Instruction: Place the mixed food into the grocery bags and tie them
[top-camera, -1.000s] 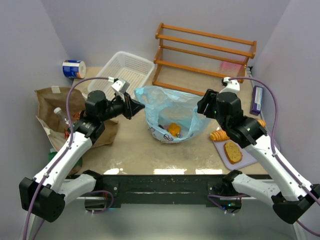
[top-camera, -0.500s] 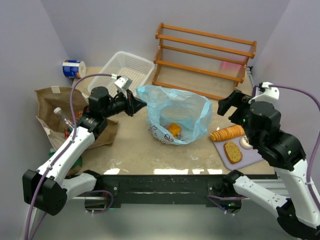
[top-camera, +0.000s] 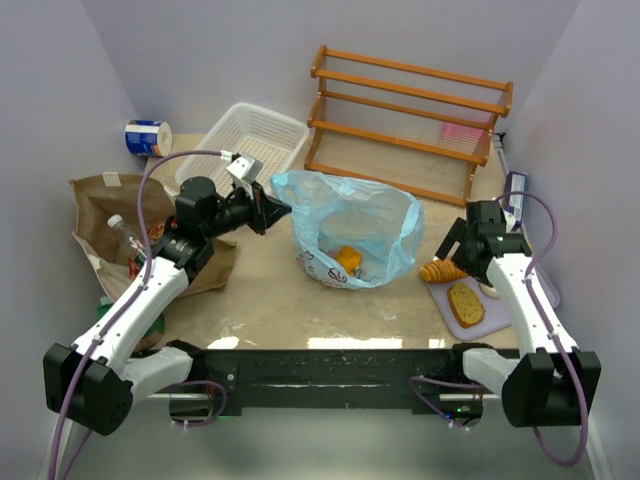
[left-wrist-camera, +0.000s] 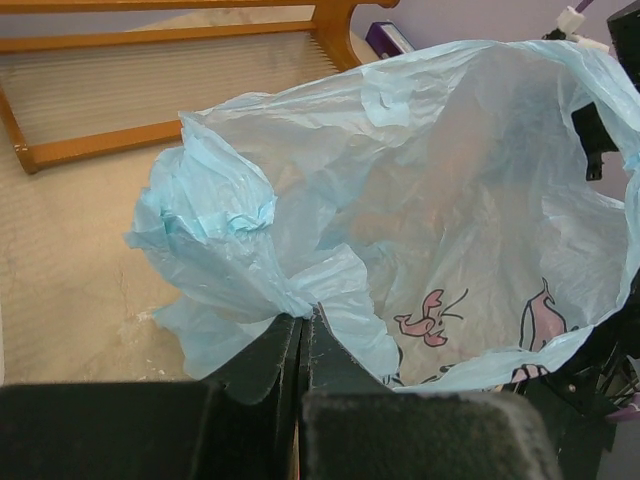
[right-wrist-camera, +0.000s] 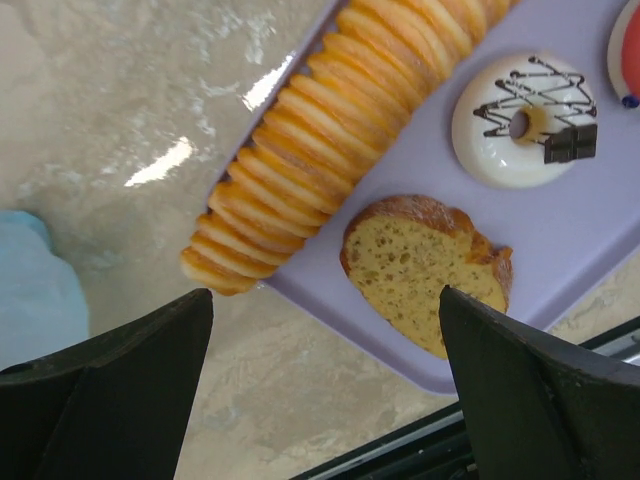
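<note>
The right gripper moves back down onto the slice's loaf-side end (top-camera: 460, 292) (right-wrist-camera: 382, 245) next, since the bread slice lies below and back from it and bare board leaves finger room.
The light blue plastic bag (top-camera: 350, 225) (left-wrist-camera: 420, 190) stands open mid-table, with an orange food piece (top-camera: 347, 258) inside. My left gripper (top-camera: 275, 212) (left-wrist-camera: 303, 325) is shut on the bag's left rim and holds it up. The brown paper bag (top-camera: 105, 215) lies at the left with a clear bottle (top-camera: 125, 236) in its mouth. My right gripper (top-camera: 455, 250) (right-wrist-camera: 325, 295) hangs open over the far-left corner of a purple board (top-camera: 450, 315) (right-wrist-camera: 600, 200). The board carries a bread slice (right-wrist-camera: 425, 265) (top-camera: 465, 303), a ridged orange loaf (right-wrist-camera: 320, 140) (top-camera: 440, 270) and a white iced doughnut (right-wrist-camera: 525, 120).
A white mesh basket (top-camera: 255, 140) and a wooden rack (top-camera: 410, 120) stand at the back. A blue-and-white can (top-camera: 148, 137) lies in the far left corner. A purple box (top-camera: 515, 200) leans by the right wall.
My right arm has swung from the blue bag's right side out to the right and down over the purple board, and its jaws have opened wide. The left gripper has kept its hold on the bag.
</note>
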